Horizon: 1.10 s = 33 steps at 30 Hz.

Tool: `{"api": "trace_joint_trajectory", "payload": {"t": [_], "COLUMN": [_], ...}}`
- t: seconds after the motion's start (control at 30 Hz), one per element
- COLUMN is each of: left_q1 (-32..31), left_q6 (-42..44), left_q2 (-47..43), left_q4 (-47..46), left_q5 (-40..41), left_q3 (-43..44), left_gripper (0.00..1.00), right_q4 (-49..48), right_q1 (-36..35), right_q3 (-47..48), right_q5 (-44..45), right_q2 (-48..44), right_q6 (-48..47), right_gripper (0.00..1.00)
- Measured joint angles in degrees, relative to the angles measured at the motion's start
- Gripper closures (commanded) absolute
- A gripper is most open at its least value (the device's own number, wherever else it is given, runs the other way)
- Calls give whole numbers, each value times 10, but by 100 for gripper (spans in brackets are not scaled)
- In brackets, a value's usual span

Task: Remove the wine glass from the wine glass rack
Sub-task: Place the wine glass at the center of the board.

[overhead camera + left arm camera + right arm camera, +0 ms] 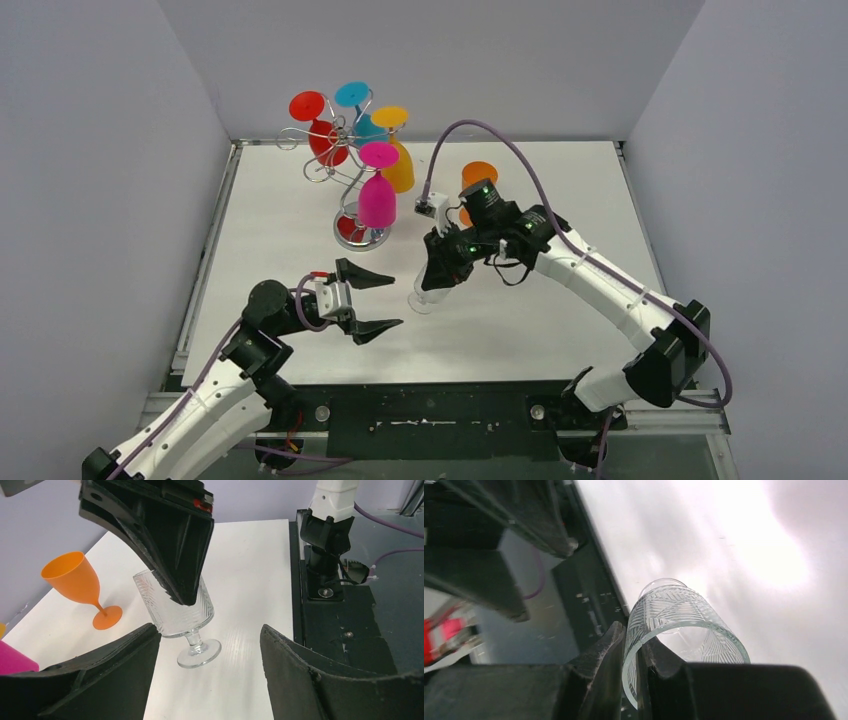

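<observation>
The clear ribbed wine glass goes outward in my right gripper next, turns and lowers upright beside the orange one, where bare table offers standing room.
The wine glass rack [360, 236] stands at the back of the table and carries red, blue, yellow and pink glasses [377, 195] upside down. My right gripper [440, 275] is shut on the rim of a clear ribbed wine glass [424, 298], one finger inside the bowl and one outside [631, 635]. The glass [175, 612] is tilted, with its foot low over the table surface. My left gripper [378, 300] is open and empty. It points at the clear glass from the left, a short way off [220, 635].
An orange wine glass [478, 180] stands upright on the table behind my right arm; it also shows in the left wrist view [77, 580]. Grey walls close in the back and both sides. The black mounting rail [440, 415] runs along the near edge.
</observation>
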State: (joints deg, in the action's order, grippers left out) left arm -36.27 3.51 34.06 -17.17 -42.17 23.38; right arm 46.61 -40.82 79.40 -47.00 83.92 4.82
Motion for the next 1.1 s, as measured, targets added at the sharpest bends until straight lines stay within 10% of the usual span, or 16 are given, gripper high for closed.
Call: {"api": "trace_joint_trajectory", "payload": {"t": [0.47, 0.73, 1.1], "left_q1": [0, 5, 64], "left_q6": [-28, -90, -125], "left_q2": [-85, -69, -133], "left_q4": [167, 287, 325], "left_q5": [313, 534, 611], "left_q3": [64, 101, 82], "left_gripper": [17, 17, 15], "right_q4": [-59, -82, -137], "right_q1": [-51, 76, 144], "right_q3": [-75, -107, -102], "right_q5": [509, 597, 574], "right_q2": [-84, -83, 35], "right_q6": [84, 116, 121], "right_gripper": [100, 100, 100]}}
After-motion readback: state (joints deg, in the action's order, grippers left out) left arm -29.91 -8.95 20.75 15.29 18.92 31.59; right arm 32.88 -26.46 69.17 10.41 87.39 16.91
